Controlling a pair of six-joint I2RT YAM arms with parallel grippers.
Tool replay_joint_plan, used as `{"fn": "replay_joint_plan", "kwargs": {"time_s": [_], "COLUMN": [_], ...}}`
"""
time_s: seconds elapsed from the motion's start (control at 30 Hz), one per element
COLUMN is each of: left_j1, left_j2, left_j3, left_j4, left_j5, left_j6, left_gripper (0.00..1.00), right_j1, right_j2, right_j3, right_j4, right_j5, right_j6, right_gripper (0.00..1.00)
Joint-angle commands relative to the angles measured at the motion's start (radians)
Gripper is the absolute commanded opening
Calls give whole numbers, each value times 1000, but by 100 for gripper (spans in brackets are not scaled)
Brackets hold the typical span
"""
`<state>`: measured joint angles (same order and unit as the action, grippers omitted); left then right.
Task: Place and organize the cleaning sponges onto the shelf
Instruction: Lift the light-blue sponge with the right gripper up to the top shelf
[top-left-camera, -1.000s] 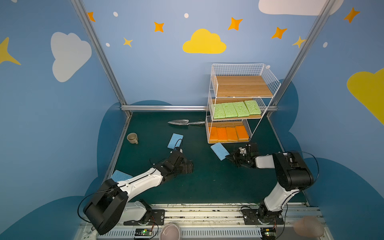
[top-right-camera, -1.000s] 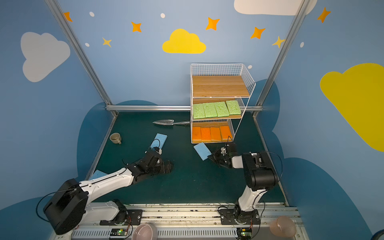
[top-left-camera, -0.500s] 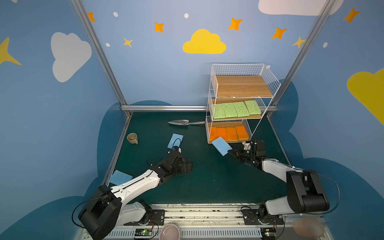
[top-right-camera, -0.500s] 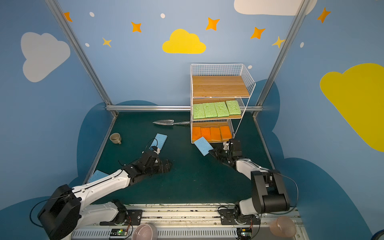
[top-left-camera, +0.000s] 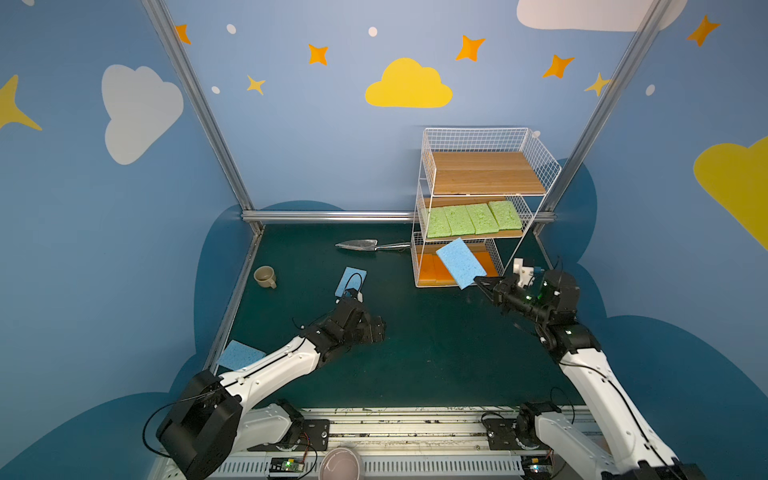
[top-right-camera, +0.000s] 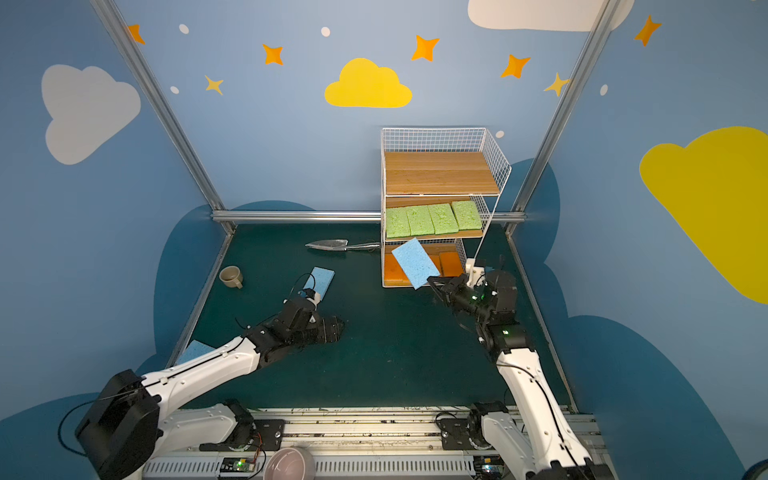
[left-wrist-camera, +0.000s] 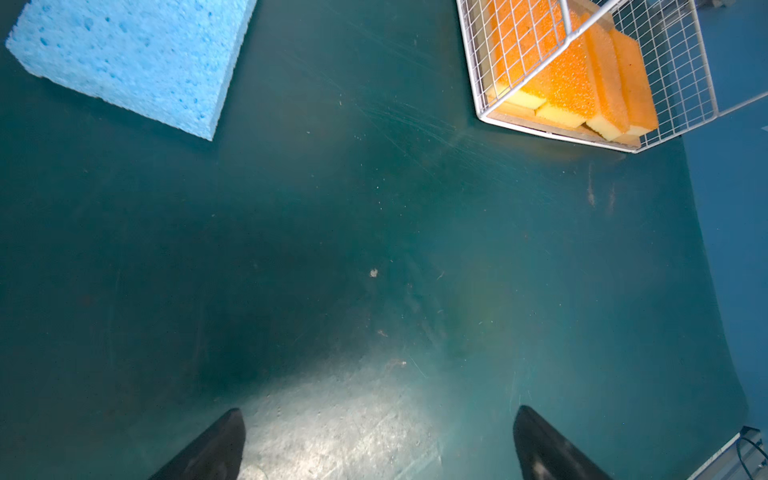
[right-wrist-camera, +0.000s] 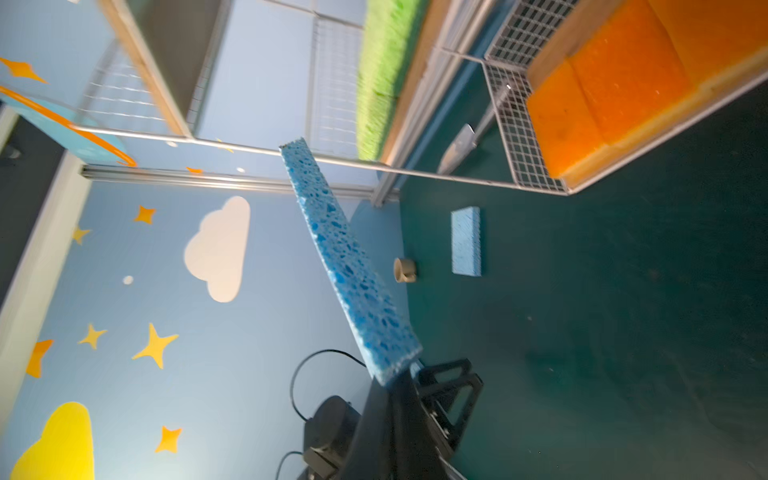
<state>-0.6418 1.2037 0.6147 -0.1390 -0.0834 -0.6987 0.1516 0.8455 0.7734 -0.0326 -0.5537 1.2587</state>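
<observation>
The top board is bare. So I will raise my right gripper outward past the green sponges and release the blue sponge on the top board's trowel-side end (top-left-camera: 449, 169).
The shelf (top-left-camera: 486, 172) stands at the back right, its top board bare. Several green sponges (top-left-camera: 473, 218) lie on the middle tier and orange ones (top-left-camera: 432, 269) on the bottom tier. My right gripper (top-left-camera: 478, 281) is shut on the end of a blue sponge (top-left-camera: 460, 262), held tilted in the air before the bottom tier; the right wrist view shows this sponge (right-wrist-camera: 349, 257) edge-on. My left gripper (left-wrist-camera: 379, 415) is open over bare mat, low at centre left (top-left-camera: 376, 330). Behind it a second blue sponge (top-left-camera: 351, 281) lies flat, and a third (top-left-camera: 239, 354) lies by the left edge.
A metal trowel (top-left-camera: 361, 245) lies left of the shelf's foot. A small beige cup (top-left-camera: 264, 276) stands near the left wall. A pinkish bowl (top-left-camera: 341, 463) sits on the front rail. Metal frame posts run up both back corners.
My right gripper has lifted the blue sponge off the mat and carried it up in front of the shelf's bottom tier. The right arm has stretched out. The left arm has barely moved.
</observation>
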Motion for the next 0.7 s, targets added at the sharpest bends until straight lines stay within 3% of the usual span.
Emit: {"fn": "replay_joint_plan", "kwargs": {"time_s": [0.0, 0.1, 0.23, 0.67], "left_j1": [4, 4, 5, 48], "left_j2": [-40, -51, -73, -120], "left_j3": [8, 2, -13, -53], "left_j4": [-12, -14, -11, 15], "left_j5": [-12, -15, -24, -3], "left_j6": [13, 16, 16, 25], "left_gripper": [100, 100, 100, 100], "right_j1": [11, 17, 22, 77], "right_j2": [-11, 53, 185, 380], "right_j3": [30, 89, 252, 505], "right_j4": [93, 191, 226, 268], "right_j5": [158, 188, 125, 181], "right_j6": [111, 176, 237, 286], "right_gripper": [0, 0, 0, 0]}}
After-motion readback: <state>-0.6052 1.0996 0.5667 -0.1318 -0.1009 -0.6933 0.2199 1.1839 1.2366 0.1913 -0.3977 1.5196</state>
